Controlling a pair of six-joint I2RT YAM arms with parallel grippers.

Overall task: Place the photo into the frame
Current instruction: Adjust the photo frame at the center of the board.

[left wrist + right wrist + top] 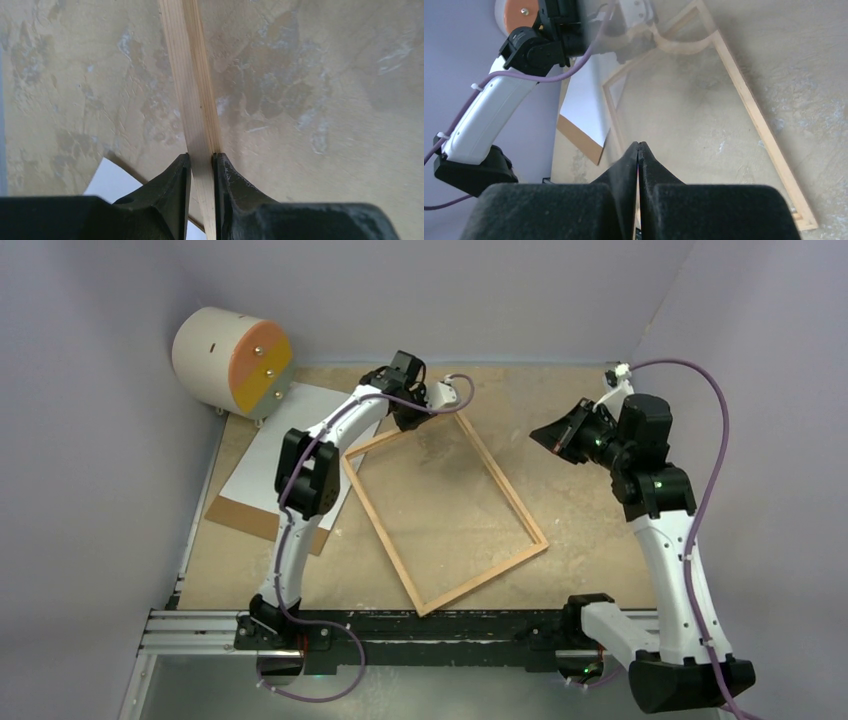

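Observation:
The frame's corner lies over the photo. I need to swing the frame's far bar to the right in the top view with my left gripper, onto the bare tabletop, and let go of it.
The light-wood frame is held tilted, partly raised off the tabletop, at the middle. My left gripper is shut on the frame's far rail; in the left wrist view the rail runs between the two fingers. The photo lies white back up at the left, on the brown backing sheet, with its far right corner under the left arm. It also shows in the right wrist view and as a white corner in the left wrist view. My right gripper is shut and empty, held above the table to the right of the frame.
A white cylinder with an orange face stands at the back left corner. Lilac walls close in the left, back and right sides. The arms' mounting rail runs along the near edge. The left arm reaches over the photo.

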